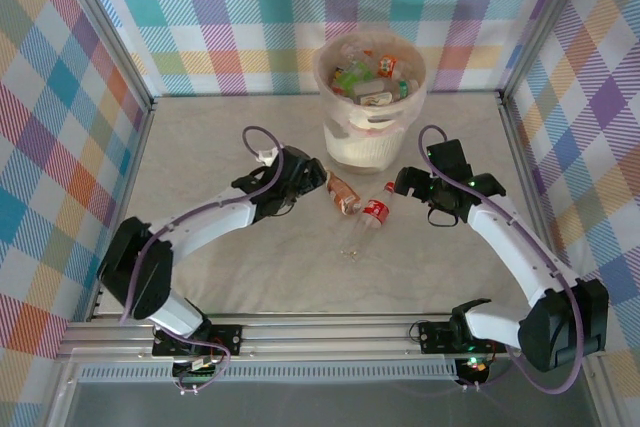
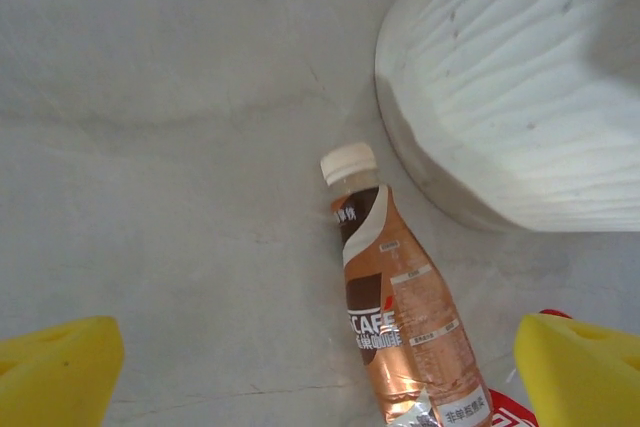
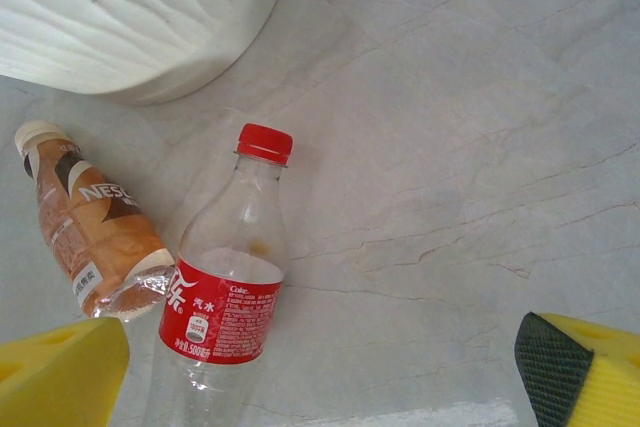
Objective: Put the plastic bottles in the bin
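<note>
My left gripper comes down next onto the brown bottle, onto its labelled middle (image 1: 341, 191) (image 2: 402, 295), and closes across its width, since the bottle runs lengthwise between the open yellow fingers.
The bin (image 1: 328, 59), a cream-white ribbed bucket, stands at the back centre with several plastic bottles (image 1: 362, 79) inside. Two bottles lie on the table in front of it: a brown coffee bottle (image 1: 343, 192) with a white cap and a clear bottle (image 1: 375, 212) with a red label and red cap. My left gripper (image 1: 312, 179) hovers open just left of the brown bottle (image 2: 400, 327), which lies between its yellow fingers (image 2: 55, 372), off to the right side. My right gripper (image 1: 405, 184) is open to the right of the red-label bottle (image 3: 225, 297). The brown bottle (image 3: 95, 237) lies beside that.
The bin's wall (image 2: 520, 87) rises close behind both bottles and is near the right gripper too (image 3: 130, 17). Plaid walls and metal posts (image 1: 505, 97) box in the table. Open grey tabletop (image 1: 240, 257) extends toward the arms' bases.
</note>
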You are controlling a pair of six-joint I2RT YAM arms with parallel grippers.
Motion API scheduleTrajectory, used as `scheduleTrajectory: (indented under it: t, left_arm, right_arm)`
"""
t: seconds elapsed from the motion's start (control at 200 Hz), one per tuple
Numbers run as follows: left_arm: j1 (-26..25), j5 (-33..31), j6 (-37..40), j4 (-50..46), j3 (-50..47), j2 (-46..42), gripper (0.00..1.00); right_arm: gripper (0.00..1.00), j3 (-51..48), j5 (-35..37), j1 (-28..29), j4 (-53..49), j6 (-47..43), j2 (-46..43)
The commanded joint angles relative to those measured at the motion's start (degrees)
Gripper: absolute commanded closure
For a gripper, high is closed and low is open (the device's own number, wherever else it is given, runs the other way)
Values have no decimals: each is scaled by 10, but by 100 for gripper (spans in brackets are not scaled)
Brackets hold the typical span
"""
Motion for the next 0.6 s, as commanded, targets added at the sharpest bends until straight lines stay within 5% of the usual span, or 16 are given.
scheduleTrajectory:
  t: [0.0,0.595]
  left_arm:
    - [4,56,-43,47,2,40,0]
    - [-3,148,-47,91,84,191,0]
  right_arm:
    - [0,7,-4,2,-8,9,5]
    - [0,0,-9,2,-4,8,11]
